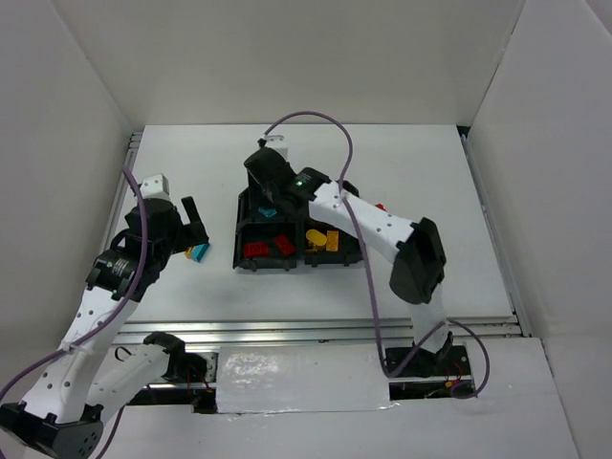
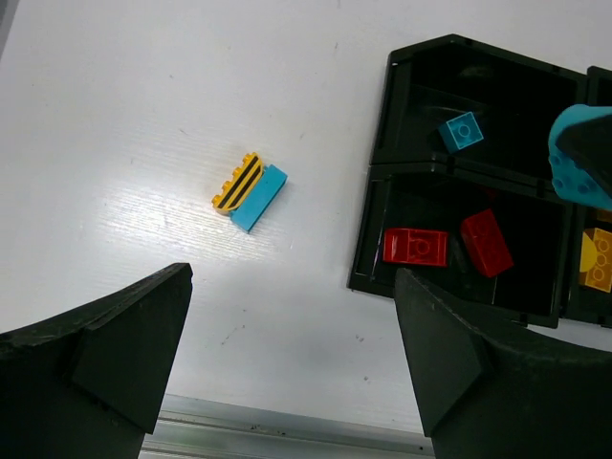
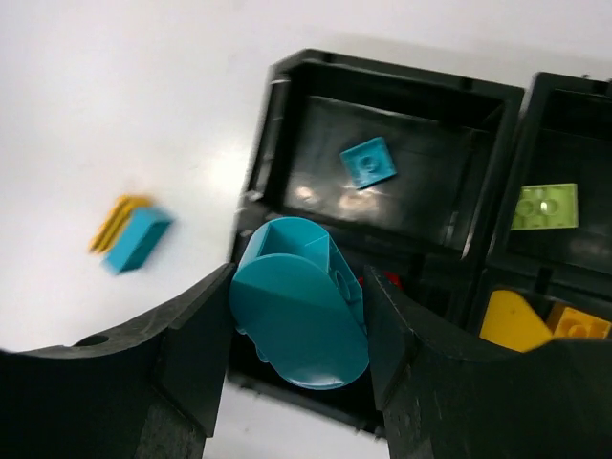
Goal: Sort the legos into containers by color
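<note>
My right gripper moves down toward the tray section holding the cyan brick next and releases the rounded cyan lego (image 3: 301, 306) there. That color-matched section lies below my gripper.
My right gripper (image 3: 298, 325) is shut on a rounded cyan lego (image 3: 301, 306) and holds it above the left side of the black tray (image 3: 271, 105). It also shows in the left wrist view (image 2: 583, 163). The back left compartment holds one cyan brick (image 3: 368, 162). The front left one holds two red bricks (image 2: 415, 246). The back right one holds a lime brick (image 3: 545, 206), the front right one yellow bricks (image 3: 516, 320). A cyan brick (image 2: 258, 198) and a striped yellow-orange brick (image 2: 237, 184) lie touching on the table left of the tray. My left gripper (image 2: 292, 363) is open and empty above them.
A small red piece (image 1: 381, 206) lies on the table just right of the tray (image 1: 237, 239). White walls enclose the table on three sides. A metal rail (image 1: 316, 330) runs along the near edge. My right arm (image 1: 382, 225) reaches across the tray.
</note>
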